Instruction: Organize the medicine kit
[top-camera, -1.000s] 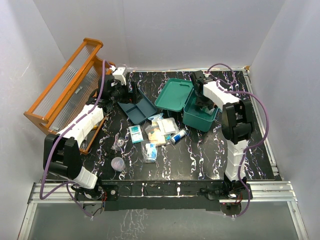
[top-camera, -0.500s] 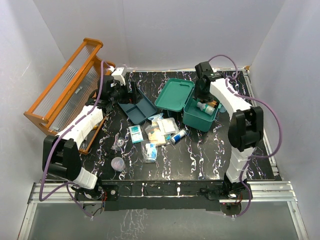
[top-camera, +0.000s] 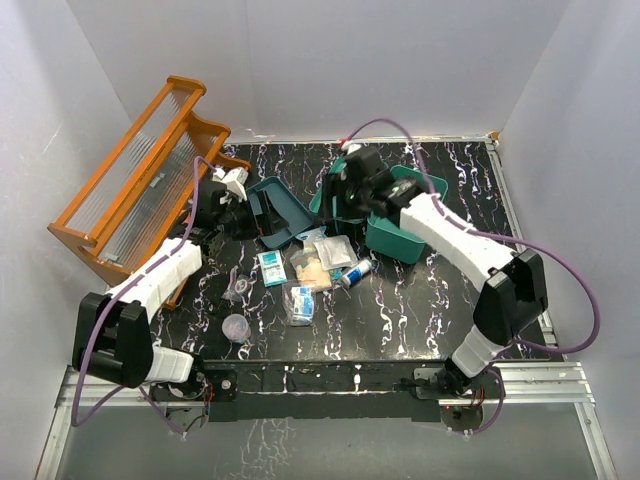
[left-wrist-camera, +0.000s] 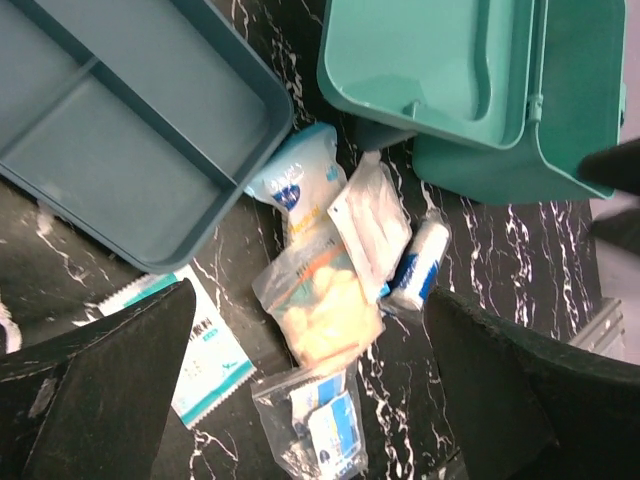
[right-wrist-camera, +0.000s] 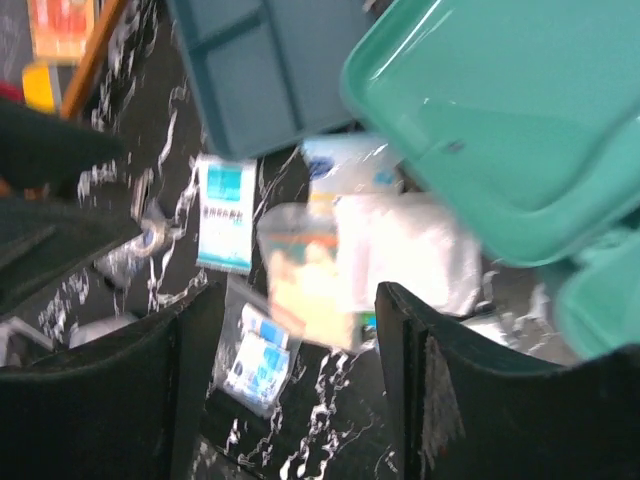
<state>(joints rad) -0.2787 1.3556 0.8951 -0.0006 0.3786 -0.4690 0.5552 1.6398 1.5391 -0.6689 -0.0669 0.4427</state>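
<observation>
The gauze overlaps the bag's other side, so my left gripper will next go down past the tray (left-wrist-camera: 130, 130) onto the clear tray-side edge of the bag of yellowish pieces (left-wrist-camera: 320, 310).
The medicine kit's teal box (top-camera: 405, 240) stands open at the right of the middle, its lid (left-wrist-camera: 430, 60) laid back to the left. Its flat divided insert tray (left-wrist-camera: 130, 130) lies apart on the left. Loose supplies lie in front: a white-and-teal sachet (left-wrist-camera: 195, 345), a bag of yellowish pieces (left-wrist-camera: 320, 310), a bag of blue-white packets (left-wrist-camera: 330, 430), a white gauze packet (left-wrist-camera: 375, 225) and a blue-white tube (left-wrist-camera: 415, 265). My left gripper (left-wrist-camera: 308, 295) hangs open above this pile, by the tray's near edge. My right gripper (right-wrist-camera: 300, 290) is open and empty, over the lid's left edge.
An orange wooden rack (top-camera: 140, 180) with clear ribbed panels leans at the far left beside my left arm. A small clear cup (top-camera: 235, 327) and a tape roll (top-camera: 238, 288) sit on the near left of the black marbled table (top-camera: 400, 320).
My right arm swung left from over the box to the lid and pile, with its jaws widening. My left gripper came nearer, off the tray's far side toward the pile.
</observation>
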